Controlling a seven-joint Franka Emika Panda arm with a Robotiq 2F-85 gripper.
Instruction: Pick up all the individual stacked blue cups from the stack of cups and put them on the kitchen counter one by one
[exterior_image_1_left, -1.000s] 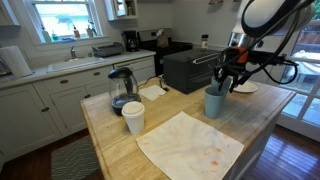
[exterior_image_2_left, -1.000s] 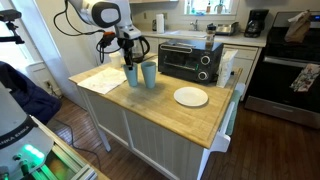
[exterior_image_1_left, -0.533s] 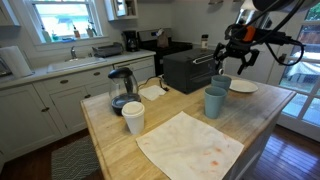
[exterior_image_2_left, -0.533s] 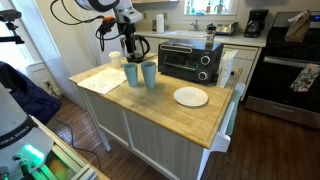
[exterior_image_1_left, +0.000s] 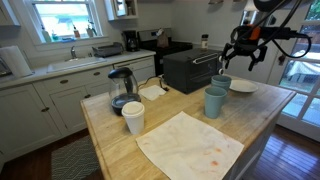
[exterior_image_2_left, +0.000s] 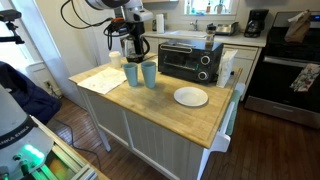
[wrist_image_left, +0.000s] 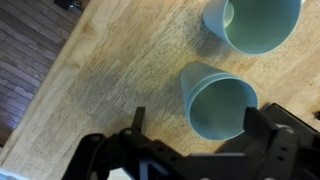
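I will move my gripper down over the cup's near rim, with one finger inside the cup, because the rim is below, between the gripper's spread fingers.
A blue cup and a stack of blue cups stand upright side by side on the wooden kitchen counter, the nearer cup in front of the farther stack. They also show in an exterior view as the left cup and the right stack. My gripper hangs open well above them, holding nothing. In the wrist view the gripper looks down into the stack, which sits between the spread fingers but far below them. The single cup is at the top right. The farther stack is of nested cups.
A white cup and a glass carafe stand toward the counter's other end. A stained cloth lies in front of the cups. A black toaster oven stands behind them, and a white plate lies nearby.
The jaws have opened and let go of a blue cup. The gripper has risen and moved sideways toward the stack, leaving both cup and stack standing on the counter.
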